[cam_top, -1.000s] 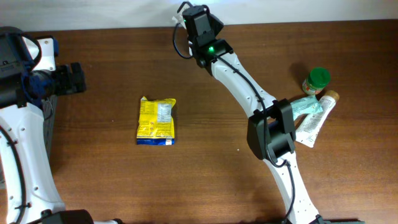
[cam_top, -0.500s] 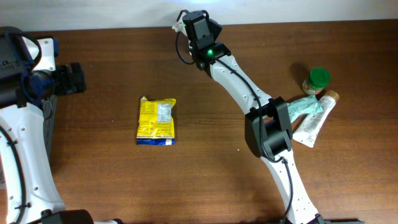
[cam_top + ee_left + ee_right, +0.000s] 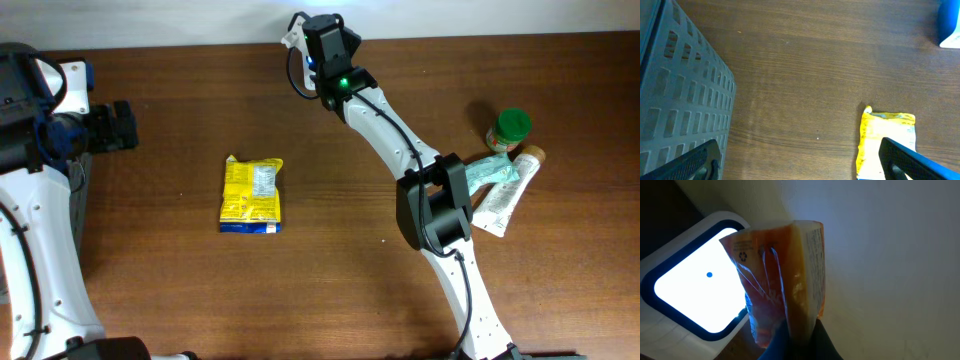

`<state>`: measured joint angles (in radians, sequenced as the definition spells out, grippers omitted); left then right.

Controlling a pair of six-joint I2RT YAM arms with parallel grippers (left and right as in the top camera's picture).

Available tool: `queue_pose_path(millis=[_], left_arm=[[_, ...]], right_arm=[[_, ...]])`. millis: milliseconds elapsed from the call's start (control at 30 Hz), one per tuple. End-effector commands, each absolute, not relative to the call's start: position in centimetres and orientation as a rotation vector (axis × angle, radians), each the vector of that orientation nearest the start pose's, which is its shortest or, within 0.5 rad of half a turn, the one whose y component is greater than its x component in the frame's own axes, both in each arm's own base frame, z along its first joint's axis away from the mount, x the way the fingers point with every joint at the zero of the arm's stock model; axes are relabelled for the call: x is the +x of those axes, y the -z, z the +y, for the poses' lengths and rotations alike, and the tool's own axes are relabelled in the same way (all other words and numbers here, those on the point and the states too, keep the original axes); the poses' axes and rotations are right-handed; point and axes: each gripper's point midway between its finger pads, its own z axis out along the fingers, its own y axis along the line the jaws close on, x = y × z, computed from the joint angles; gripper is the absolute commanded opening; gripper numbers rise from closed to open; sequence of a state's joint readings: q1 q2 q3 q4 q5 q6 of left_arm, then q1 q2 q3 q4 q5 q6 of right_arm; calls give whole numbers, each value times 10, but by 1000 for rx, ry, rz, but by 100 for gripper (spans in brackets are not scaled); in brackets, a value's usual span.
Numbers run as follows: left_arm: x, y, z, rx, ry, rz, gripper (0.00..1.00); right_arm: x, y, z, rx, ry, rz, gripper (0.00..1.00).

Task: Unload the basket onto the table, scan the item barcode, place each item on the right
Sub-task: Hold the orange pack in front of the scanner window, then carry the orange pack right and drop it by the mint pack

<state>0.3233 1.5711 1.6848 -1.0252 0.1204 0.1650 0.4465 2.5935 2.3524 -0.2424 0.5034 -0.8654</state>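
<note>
The tabletop beside the green-lidded jar is bare, to the right in the overhead view, so my right gripper will carry the packet there next, lower it and let it go.
My right gripper is shut on an orange snack packet, pinched at its lower edge and held upright. The packet hangs right beside the scanner, a white unit with a dark-framed, brightly lit window. From overhead, that gripper sits at the table's back edge with the scanner just to its left; the packet is hidden under the wrist. A yellow packet lies flat on the table's left half. My left gripper hovers open, the yellow packet by its right finger.
A grey slotted basket stands at the table's left edge, next to my left arm. At the right side lie a green-lidded jar, a teal packet and a white tube. Brown wooden tabletop spreads between.
My right gripper has edged slightly downward with the orange packet. The left arm and the yellow packet have not moved.
</note>
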Motion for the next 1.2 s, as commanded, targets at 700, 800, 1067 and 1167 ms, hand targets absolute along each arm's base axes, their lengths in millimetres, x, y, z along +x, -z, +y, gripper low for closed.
queue_pose_path(millis=[700,800,1067,1167], left_arm=[[393,-271,112,-130,-61,2471,99],[393,-271,112,-130,-62,2471,99],[393,-271,112,-130,-61,2471,99],[393,-271,112,-130,-61,2471,99]], right_arm=[[514,-384,221,-397,-23,1980,4],[471,-407,198,-329,-60,2039,4],[389,-394,121,1,-26,2310,4],[378,-366,78,185,70,2442,5]])
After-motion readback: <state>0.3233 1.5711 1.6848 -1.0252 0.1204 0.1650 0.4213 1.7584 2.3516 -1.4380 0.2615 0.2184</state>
